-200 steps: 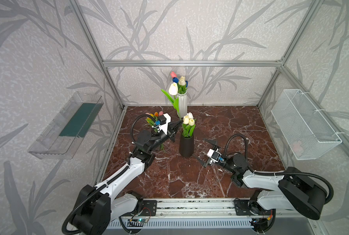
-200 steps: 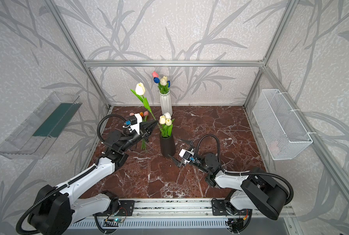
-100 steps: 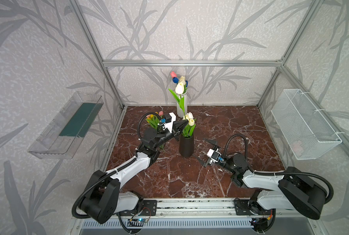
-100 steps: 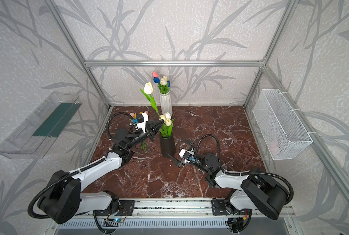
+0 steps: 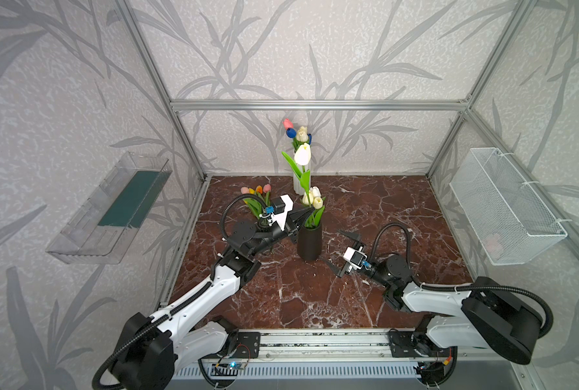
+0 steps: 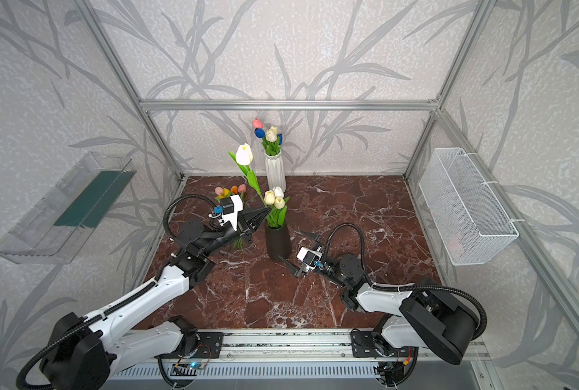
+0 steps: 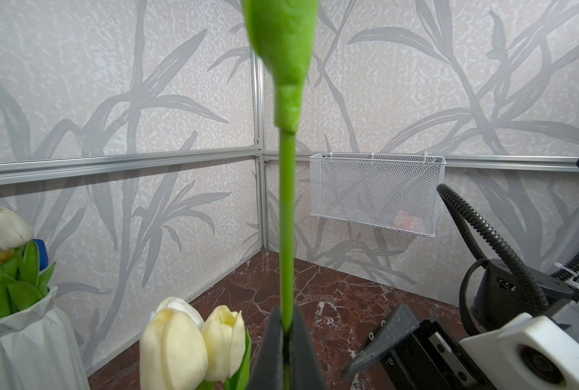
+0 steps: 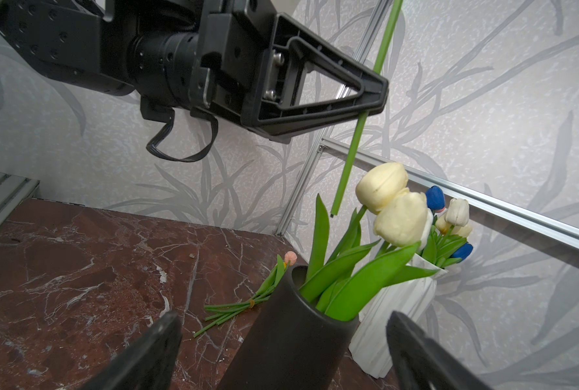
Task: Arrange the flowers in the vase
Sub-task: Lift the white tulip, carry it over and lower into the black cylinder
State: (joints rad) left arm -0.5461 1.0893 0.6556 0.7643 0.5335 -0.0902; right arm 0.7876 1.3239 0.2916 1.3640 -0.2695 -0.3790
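The black vase's opening (image 5: 309, 225) is below. My left gripper next needs to lower the hanging end of the white tulip's stem through it, beside the cream tulips, and let go of the stem.
My left gripper (image 5: 310, 211) (image 6: 267, 212) (image 7: 287, 324) is shut on the green stem (image 7: 287, 219) of a white tulip (image 5: 303, 153) (image 6: 244, 154), which stands nearly upright. Its cut end (image 8: 335, 212) hangs just above the black vase (image 5: 310, 243) (image 6: 278, 241) (image 8: 291, 337), where cream tulips (image 5: 313, 197) (image 8: 392, 206) stand. My right gripper (image 5: 340, 251) (image 6: 297, 249) (image 8: 283, 317) is open, in the air, with the vase ahead of its fingers but untouched. A tied bundle of flowers (image 5: 256, 196) (image 6: 230, 194) (image 8: 240, 307) lies behind the left arm.
A white ribbed vase (image 5: 299, 180) (image 6: 275, 172) with pink, blue and white tulips stands at the back wall. A wire basket (image 5: 504, 206) hangs on the right wall and a clear tray (image 5: 112, 209) on the left. The aluminium rail (image 5: 315, 341) runs along the front.
My left gripper has carried the white tulip rightwards to above the black vase, and the flower now stands more upright. The right arm has not moved.
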